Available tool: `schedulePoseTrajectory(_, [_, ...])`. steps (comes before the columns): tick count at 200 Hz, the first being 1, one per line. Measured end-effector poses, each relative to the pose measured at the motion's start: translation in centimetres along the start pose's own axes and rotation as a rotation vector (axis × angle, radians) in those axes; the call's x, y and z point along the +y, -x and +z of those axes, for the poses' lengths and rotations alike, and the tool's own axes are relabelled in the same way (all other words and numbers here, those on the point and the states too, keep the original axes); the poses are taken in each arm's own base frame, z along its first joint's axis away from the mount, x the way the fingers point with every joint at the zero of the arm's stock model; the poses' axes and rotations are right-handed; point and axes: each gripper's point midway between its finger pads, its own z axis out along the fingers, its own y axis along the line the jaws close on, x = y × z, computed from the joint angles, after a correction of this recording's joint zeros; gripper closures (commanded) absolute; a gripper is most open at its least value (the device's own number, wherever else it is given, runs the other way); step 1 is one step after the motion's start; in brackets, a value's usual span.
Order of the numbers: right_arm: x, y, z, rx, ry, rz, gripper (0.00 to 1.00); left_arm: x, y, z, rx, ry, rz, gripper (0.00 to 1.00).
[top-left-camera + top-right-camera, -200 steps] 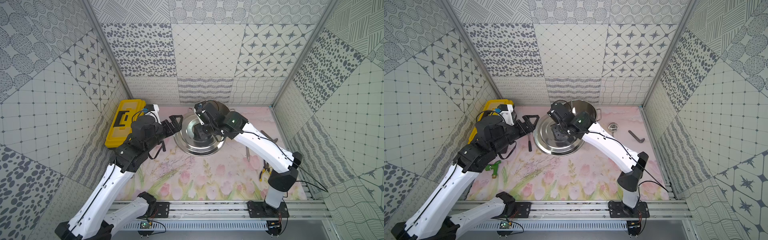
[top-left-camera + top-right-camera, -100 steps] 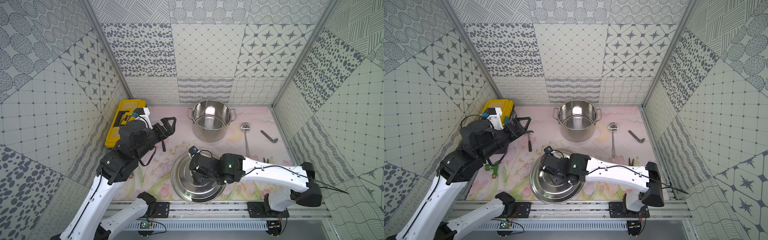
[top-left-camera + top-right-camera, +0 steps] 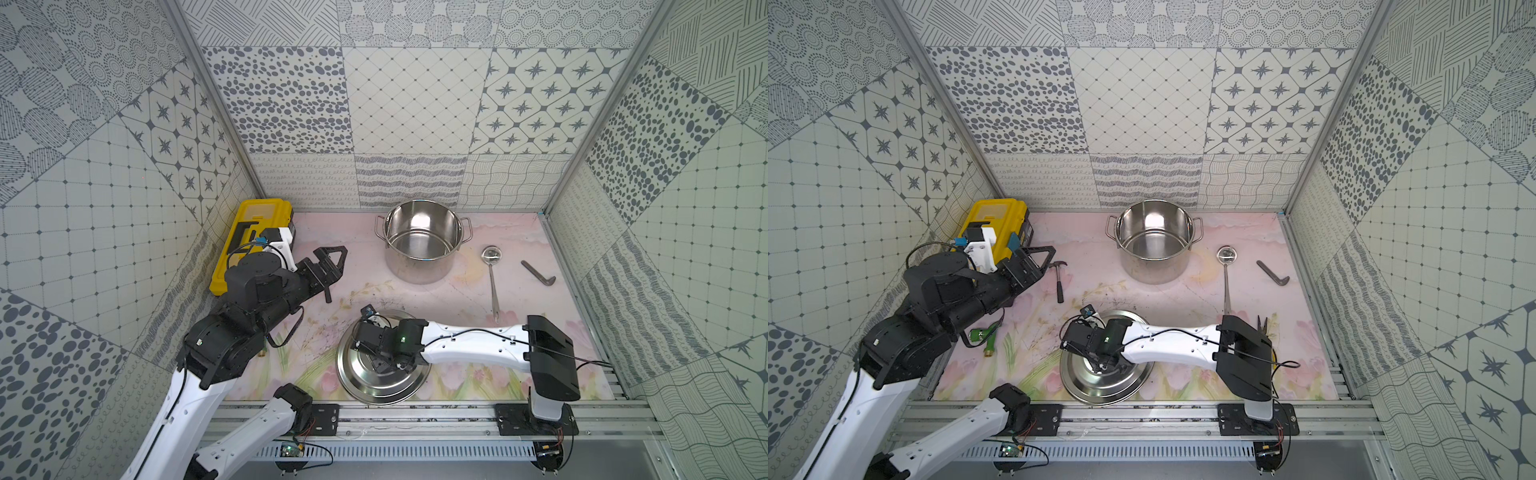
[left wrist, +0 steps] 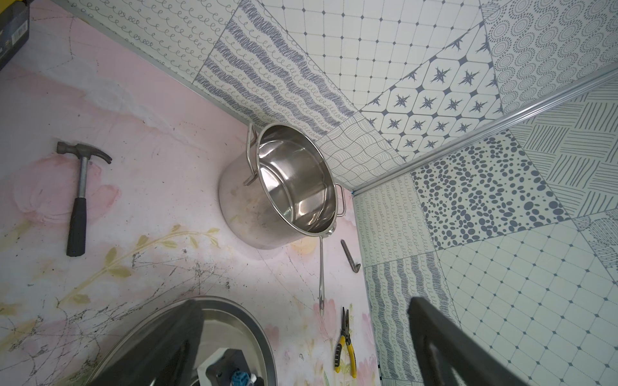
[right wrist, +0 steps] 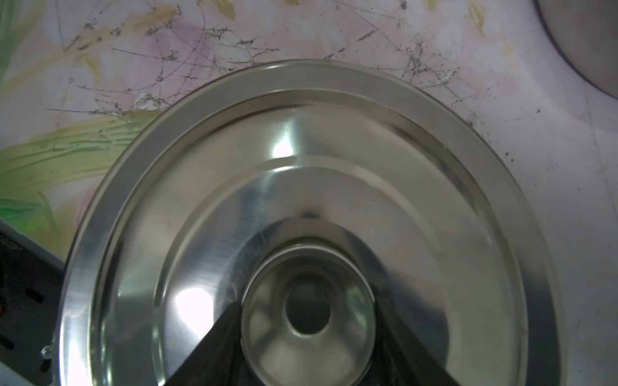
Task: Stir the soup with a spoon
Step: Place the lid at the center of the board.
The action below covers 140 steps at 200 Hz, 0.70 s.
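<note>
The right gripper carries the lid outward off the front bar next, lowers it and releases the lid's knob, since clear mat before the pot [image 5: 309,38] lies outward.
The steel pot [image 3: 420,272] [image 3: 1152,270] [image 4: 240,207] stands uncovered at the back of the mat. No soup shows in it, only bare shiny steel. The spoon, a steel ladle [image 3: 492,282] [image 3: 1226,286] [image 4: 321,267], lies flat to the right of the pot, bowl toward the back wall. My right gripper [image 3: 382,360] [image 3: 1100,362] [image 5: 307,317] is shut on the knob of the steel lid [image 3: 374,388] [image 3: 1100,392] [image 5: 301,133] [image 4: 234,317] at the front of the mat. My left gripper [image 3: 330,259] [image 3: 1034,257] [image 4: 301,334] hangs open and empty left of the pot.
A hammer [image 3: 1061,282] [image 4: 80,194] lies under the left gripper. A yellow case [image 3: 249,232] [image 3: 992,222] sits at the back left. A hex key [image 3: 538,272] [image 3: 1273,272] and yellow-handled pliers [image 4: 346,347] lie at the right. A green fitting [image 3: 986,336] lies at the left.
My right arm has carried the lid from above the pot to the front of the mat, uncovering the pot. My left arm has drawn back to the left, still open.
</note>
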Motion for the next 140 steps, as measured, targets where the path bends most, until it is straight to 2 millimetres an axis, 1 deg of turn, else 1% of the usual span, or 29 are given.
schedulePoseTrajectory(10, [-0.3,0.2,0.9,0.006,-0.012,0.006,0.71,0.0,-0.2,-0.1,0.008,-0.003,-0.006,0.01])
schedulePoseTrajectory(33, [-1.0,0.9,2.2,0.004,-0.024,0.022,0.71,0.2,-0.5,-0.2,0.023,0.004,-0.014,0.01])
schedulePoseTrajectory(75, [-0.7,2.1,3.3,-0.020,-0.013,0.032,0.71,0.4,-0.8,-0.2,0.035,0.012,-0.025,0.01])
schedulePoseTrajectory(101, [-0.6,2.3,4.7,-0.014,-0.004,0.047,0.71,0.5,-0.9,-0.2,0.040,0.013,-0.032,0.01])
schedulePoseTrajectory(123, [-1.4,2.5,5.9,0.002,-0.009,0.072,0.70,0.5,-0.9,-0.2,0.042,0.013,-0.035,0.01])
schedulePoseTrajectory(140, [-1.9,2.9,6.2,0.001,-0.006,0.091,0.68,0.4,-1.0,-0.2,0.043,0.012,-0.035,0.01])
